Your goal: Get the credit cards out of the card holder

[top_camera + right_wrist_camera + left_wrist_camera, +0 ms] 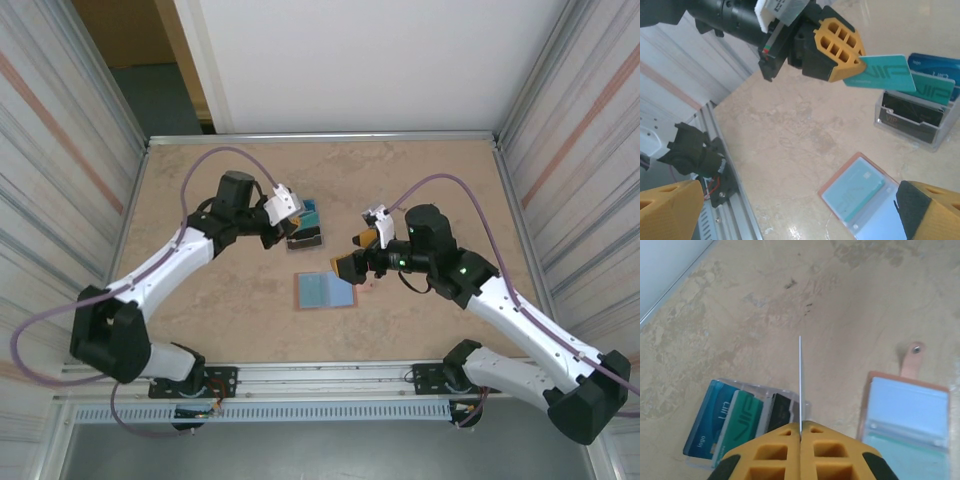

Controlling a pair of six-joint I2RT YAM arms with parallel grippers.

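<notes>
Next, my left gripper will move outward and down to release the credit card beside the stand's green card (308,219) (742,421), which lies below and outward of it, because they match.
The card holder (325,291) lies open on the table, salmon-pink with a pale blue inside, its snap tab (913,360) pointing right. One teal credit card (858,193) sits in its clear pocket. My left gripper (800,426) is shut on another teal credit card (883,73), seen edge-on (800,385) in the left wrist view and held above the table beside a clear card stand (740,422). My right gripper (800,210) hangs open over the card holder (867,207), jaws wide apart with nothing between them.
The clear stand (305,230) holds a blue card, a green card and a dark one upright, just beyond the card holder. Metal rails (330,378) run along the near table edge. Corrugated walls close in both sides.
</notes>
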